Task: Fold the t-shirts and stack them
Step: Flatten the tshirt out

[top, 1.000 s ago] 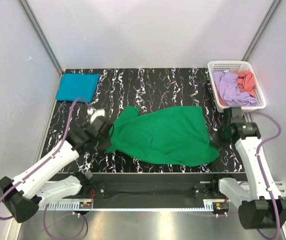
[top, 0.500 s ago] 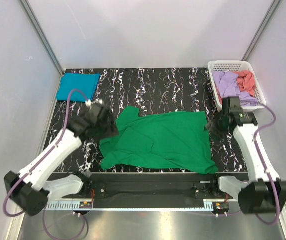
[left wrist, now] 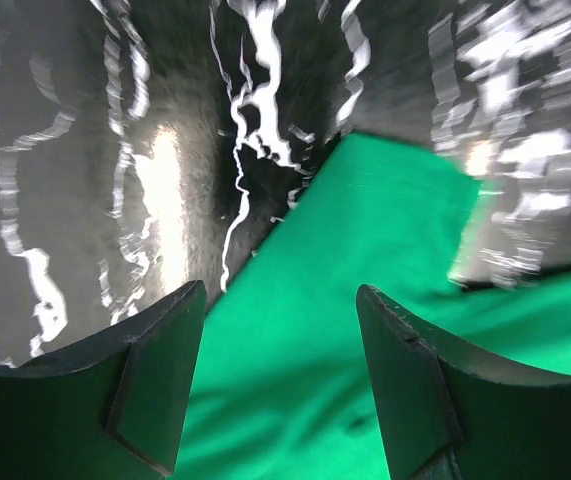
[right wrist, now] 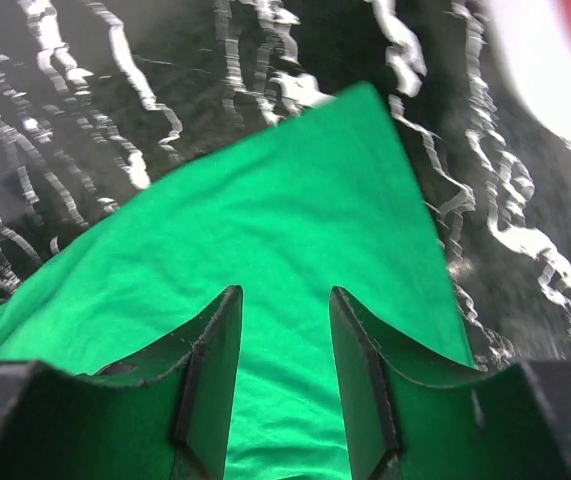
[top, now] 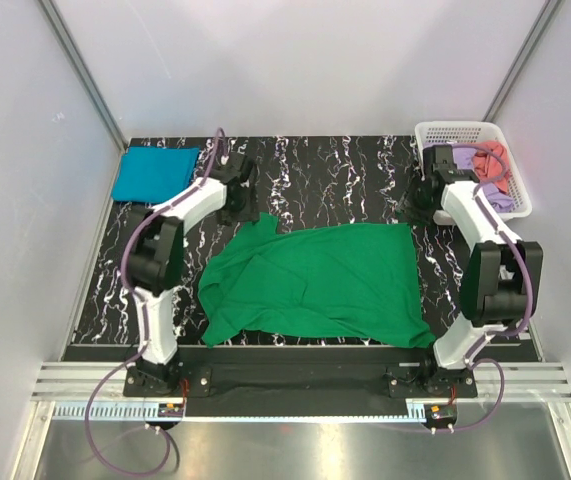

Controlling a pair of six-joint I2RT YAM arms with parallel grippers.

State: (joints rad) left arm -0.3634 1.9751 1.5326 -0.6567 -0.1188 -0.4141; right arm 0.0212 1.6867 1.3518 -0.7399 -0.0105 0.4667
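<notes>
I should next move my right gripper to the left in the top view and down onto the green t-shirt flap's basket-side corner, because the corner sticks out past the t-shirt's far edge.
The bright green t-shirt [top: 315,285] lies spread on the black marbled table [top: 345,170]. My left gripper [top: 242,204] hovers open over its far left corner, and in the left wrist view the left gripper [left wrist: 280,290] has only green cloth [left wrist: 365,240] below its jaws. My right gripper [top: 418,205] stands open above the far right corner; the right wrist view shows the right gripper [right wrist: 285,292] with nothing between its jaws, over the shirt [right wrist: 265,220]. A folded teal-blue t-shirt [top: 155,172] rests at the far left. Lilac [top: 502,196] and coral [top: 492,160] shirts lie in the basket.
The white lattice basket [top: 465,127] stands at the far right corner, close beside my right arm, and shows as a white blur [right wrist: 555,80] in the right wrist view. Grey walls close in the table on three sides.
Both grippers went from shut to open and let go of the green t-shirt. Both arms swung from the near sides to the shirt's far corners, and the shirt now lies flatter.
</notes>
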